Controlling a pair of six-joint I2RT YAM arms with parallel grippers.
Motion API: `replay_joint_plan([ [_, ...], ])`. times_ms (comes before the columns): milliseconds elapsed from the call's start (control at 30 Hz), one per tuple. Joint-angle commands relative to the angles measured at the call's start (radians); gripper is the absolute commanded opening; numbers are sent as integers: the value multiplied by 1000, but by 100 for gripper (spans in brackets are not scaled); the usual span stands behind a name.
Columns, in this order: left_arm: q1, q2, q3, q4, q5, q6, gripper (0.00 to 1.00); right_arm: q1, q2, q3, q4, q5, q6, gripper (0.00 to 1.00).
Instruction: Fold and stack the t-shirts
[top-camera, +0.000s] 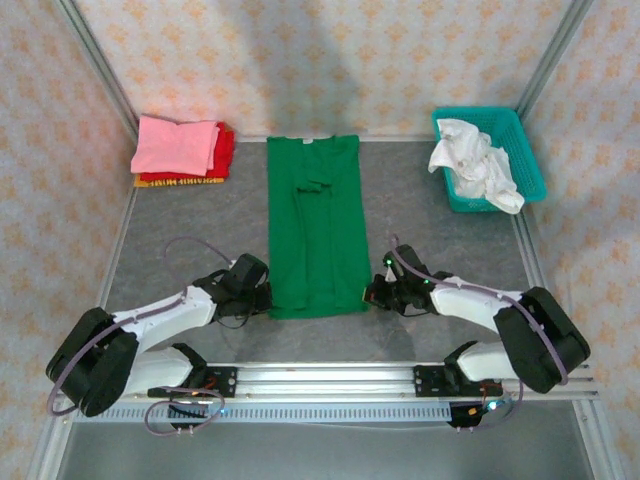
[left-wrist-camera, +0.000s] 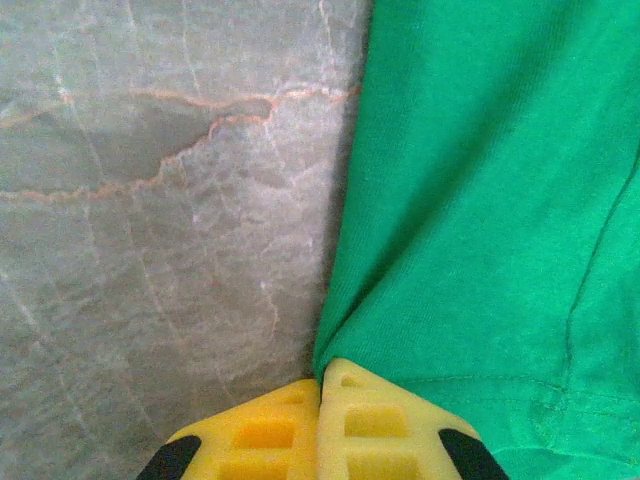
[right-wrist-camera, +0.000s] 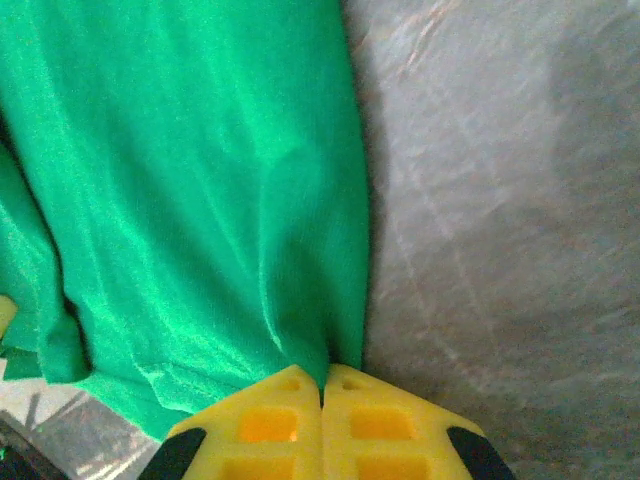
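My left gripper should carry the green t-shirt's near corner outward onto the t-shirt's side edge by the bunched folds and release it there, shortening the long cloth.
A bright green t-shirt (top-camera: 316, 225) lies folded into a long narrow strip down the middle of the table, collar at the far end. My left gripper (top-camera: 267, 296) is shut on its near left corner; the yellow fingers (left-wrist-camera: 270, 430) pinch the green cloth (left-wrist-camera: 480, 200) at its edge. At the near right corner my right gripper (top-camera: 370, 294) is shut on the cloth, a fold of green fabric (right-wrist-camera: 200, 200) caught between the fingers (right-wrist-camera: 390, 425). A pink t-shirt (top-camera: 176, 145) tops a folded stack at the far left, over a red one (top-camera: 225, 152) and a yellow-orange one (top-camera: 180, 182).
A teal basket (top-camera: 525, 150) at the far right holds crumpled white cloth (top-camera: 475, 162). Metal frame posts rise at the far corners, and a rail (top-camera: 330, 378) runs along the near edge. Grey marbled tabletop (top-camera: 440, 240) shows on both sides of the green shirt.
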Motion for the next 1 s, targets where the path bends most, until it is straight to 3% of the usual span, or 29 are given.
replay_joint_plan([
  [0, -24, -33, -21, -135, 9, 10, 0, 30, -45, -35, -48, -22, -4, 0],
  [200, -29, -184, -22, -227, -10, 9, 0, 32, -152, -29, -105, 20, -7, 0],
  [400, 7, -174, 135, -314, -13, 51, 0, 24, -101, 127, -186, 77, -48, 0],
  [567, 133, -67, 269, -284, 42, 141, 0, -30, -5, 276, -212, 110, -101, 0],
  [967, 269, 387, 726, -250, 31, 374, 0, -142, 353, 707, -300, 134, -253, 0],
])
